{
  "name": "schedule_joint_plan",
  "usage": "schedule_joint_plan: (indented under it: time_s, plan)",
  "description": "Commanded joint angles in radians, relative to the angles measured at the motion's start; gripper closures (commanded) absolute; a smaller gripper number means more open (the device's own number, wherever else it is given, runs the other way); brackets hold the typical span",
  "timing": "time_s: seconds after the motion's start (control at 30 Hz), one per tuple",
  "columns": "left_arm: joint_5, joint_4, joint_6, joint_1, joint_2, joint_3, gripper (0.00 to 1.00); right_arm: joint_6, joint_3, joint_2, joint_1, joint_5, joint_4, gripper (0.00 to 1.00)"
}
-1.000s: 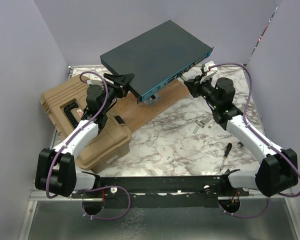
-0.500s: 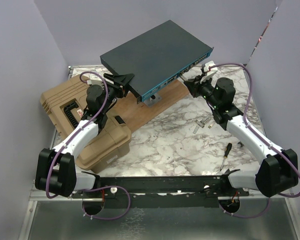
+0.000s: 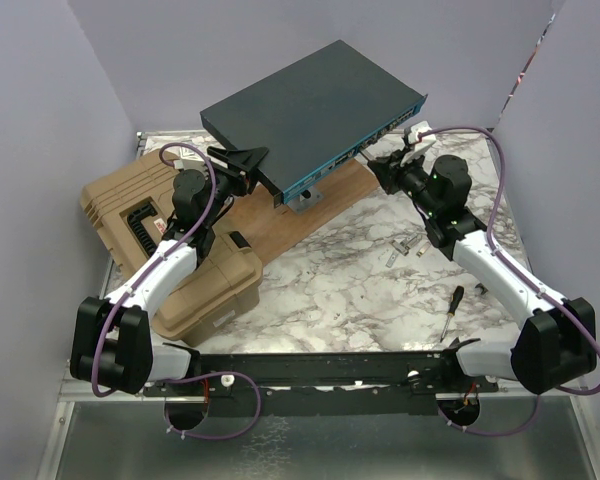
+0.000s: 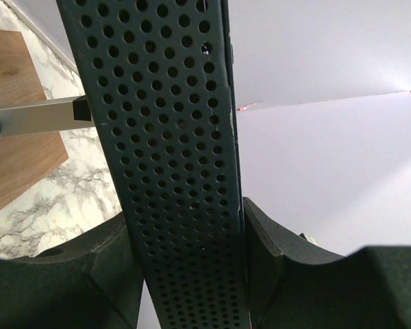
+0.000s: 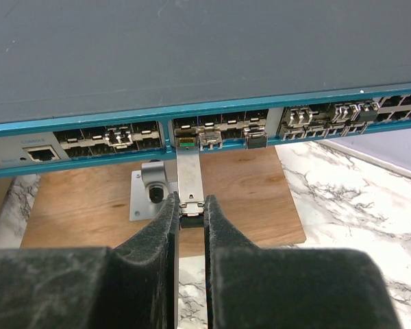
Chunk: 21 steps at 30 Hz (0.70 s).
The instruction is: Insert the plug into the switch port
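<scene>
My right gripper will next push toward the switch's teal side [image 5: 212, 108] and then release. The lower port [image 5: 186, 141] lies outward of my right gripper, and most of the plug is still outside that port.
The switch [image 3: 310, 110], a flat dark grey box with a teal front face [image 5: 212, 108] and a row of ports, sits raised at the back. My left gripper [image 3: 248, 160] is shut on its perforated left side wall [image 4: 171, 137], one finger on each face. My right gripper [image 5: 190, 205] is shut on the rear end of the plug [image 5: 190, 171], a slim silver module. The plug's front tip is at the mouth of a lower port [image 5: 185, 142] just right of the face's middle divider. In the top view my right gripper [image 3: 382, 166] is at the switch's front face.
A tan ribbed case [image 3: 170, 240] lies under my left arm. A wooden board [image 3: 315, 212] with a metal bracket [image 5: 151, 195] lies beneath the switch. Small metal parts [image 3: 405, 247] and a screwdriver [image 3: 452, 310] lie on the marble top. Other modules fill neighbouring ports [image 5: 209, 141].
My right gripper has stayed still at the switch's front face with the plug. The left arm and the switch have not moved.
</scene>
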Motion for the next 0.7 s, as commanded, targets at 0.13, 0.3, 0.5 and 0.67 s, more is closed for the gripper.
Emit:
schedule_joint_plan:
  time_s: [0.13, 0.3, 0.5, 0.67]
  plan:
    - [-0.022, 0.011, 0.041, -0.011, -0.017, 0.008, 0.78, -0.001, 0.014, 0.006, -0.003, 0.013, 0.041, 1.0]
    - [-0.023, 0.012, 0.041, -0.01, -0.018, 0.008, 0.78, -0.019, 0.016, 0.018, -0.003, 0.015, 0.016, 1.0]
    - [-0.023, 0.008, 0.041, -0.01, -0.018, 0.008, 0.78, -0.075, 0.02, 0.019, -0.003, 0.037, -0.029, 1.0]
    - [-0.021, 0.006, 0.043, -0.01, -0.016, 0.011, 0.78, -0.062, 0.02, 0.02, -0.003, 0.04, -0.008, 1.0]
